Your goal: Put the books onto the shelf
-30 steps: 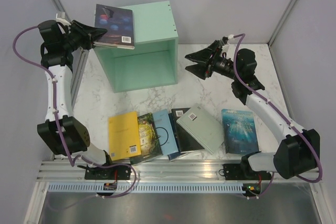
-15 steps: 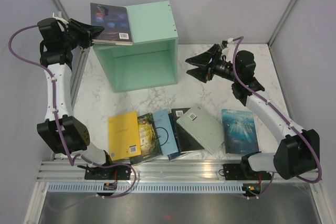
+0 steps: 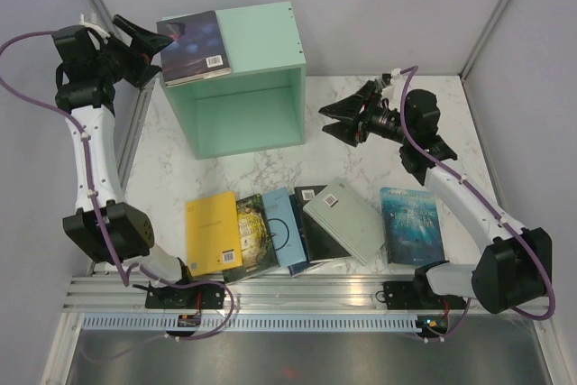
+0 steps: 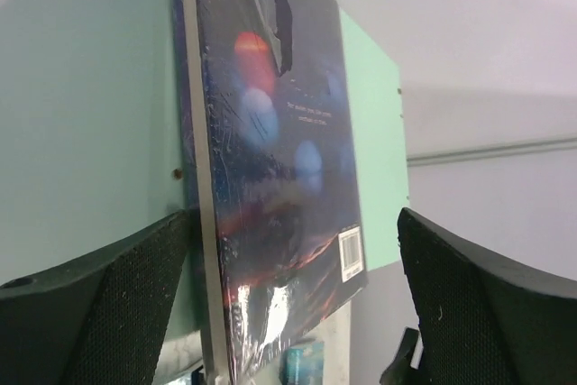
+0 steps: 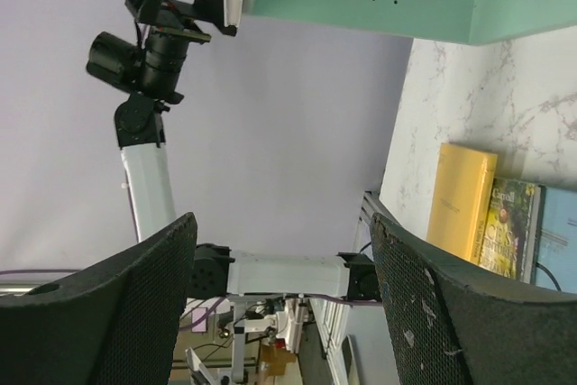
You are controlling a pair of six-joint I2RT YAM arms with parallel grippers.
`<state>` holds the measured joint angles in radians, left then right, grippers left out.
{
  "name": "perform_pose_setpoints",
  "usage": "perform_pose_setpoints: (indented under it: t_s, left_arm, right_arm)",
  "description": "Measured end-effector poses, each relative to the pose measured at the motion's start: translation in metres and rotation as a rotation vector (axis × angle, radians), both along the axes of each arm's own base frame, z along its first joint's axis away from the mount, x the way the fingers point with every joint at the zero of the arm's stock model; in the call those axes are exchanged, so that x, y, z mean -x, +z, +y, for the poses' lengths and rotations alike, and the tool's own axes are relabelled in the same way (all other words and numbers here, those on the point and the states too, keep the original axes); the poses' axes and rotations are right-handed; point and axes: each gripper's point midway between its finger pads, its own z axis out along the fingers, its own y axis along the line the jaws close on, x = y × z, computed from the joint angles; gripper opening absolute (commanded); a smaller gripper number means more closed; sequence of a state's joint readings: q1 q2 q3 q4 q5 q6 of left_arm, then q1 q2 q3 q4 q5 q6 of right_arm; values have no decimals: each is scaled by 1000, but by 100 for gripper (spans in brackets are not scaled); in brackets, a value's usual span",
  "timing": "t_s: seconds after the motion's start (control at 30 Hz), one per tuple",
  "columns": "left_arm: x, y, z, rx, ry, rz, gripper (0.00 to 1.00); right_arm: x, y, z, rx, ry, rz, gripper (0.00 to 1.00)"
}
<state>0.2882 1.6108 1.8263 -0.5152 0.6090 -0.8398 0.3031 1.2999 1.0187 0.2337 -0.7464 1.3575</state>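
Note:
I should next lower my right gripper back and to the left in the top view, onto the yellow book's long edge (image 3: 237,218) (image 5: 483,205), as it overlaps the dark gold-art book.
A dark blue starry book (image 3: 192,45) lies flat on top of the mint-green shelf (image 3: 266,38), overhanging its left edge. My left gripper (image 3: 156,54) stands open around that overhanging edge. In the left wrist view the book (image 4: 279,160) sits between the wide-apart jaws of the gripper (image 4: 293,215), close against the left finger (image 4: 117,295). My right gripper (image 3: 338,121) hangs open and empty right of the shelf. The other books lie in a row near the front: yellow (image 3: 214,232), dark with gold art (image 3: 255,233), pale blue (image 3: 284,227), black (image 3: 317,239), pale mint-green (image 3: 345,221) and teal-blue (image 3: 410,223).
The shelf's open side (image 3: 248,119) faces the arms, and nothing shows inside it. The marble table (image 3: 361,164) ends at the metal rail (image 3: 297,295) in front. Grey walls and corner posts (image 3: 491,11) close in the back and sides.
My left gripper has opened and let go of the starry book, which now rests on the shelf top. The left arm has drawn back slightly to the left. The right arm barely moved.

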Motion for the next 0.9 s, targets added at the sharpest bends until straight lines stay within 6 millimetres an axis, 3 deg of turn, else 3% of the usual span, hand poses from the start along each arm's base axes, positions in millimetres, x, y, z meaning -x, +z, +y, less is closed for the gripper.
perform_pose_setpoints:
  t_s: [0.1, 0.23, 0.3, 0.4, 0.5, 0.57, 0.73, 0.83, 0.9]
  left_arm:
    - [21, -1, 17, -57, 78, 37, 100]
    - [80, -9, 45, -147, 252, 132, 100]
    - [108, -14, 44, -171, 298, 156, 100]
    - [145, -37, 35, -184, 330, 219, 100]
    - [166, -79, 31, -185, 344, 330, 100]
    - [176, -117, 31, -180, 348, 427, 100]
    - [207, -228, 12, -112, 276, 689, 100]
    - [235, -279, -6, -58, 225, 790, 100]
    - [249, -301, -14, -38, 204, 830, 100]
  right_arm:
    - [4, -8, -2, 42, 1, -6, 81]
    - [12, -26, -3, 141, 4, -29, 81]
    - [19, -42, 4, 217, 14, -32, 81]
    - [46, -68, 35, 338, 110, -31, 81]
    - [76, -94, 70, 425, 227, -34, 82]
    - [90, -113, 85, 473, 273, -21, 82]
    - [103, -153, 115, 557, 348, 15, 81]
    - [107, -178, 131, 569, 384, 43, 81]
    - [108, -193, 139, 559, 398, 68, 81]
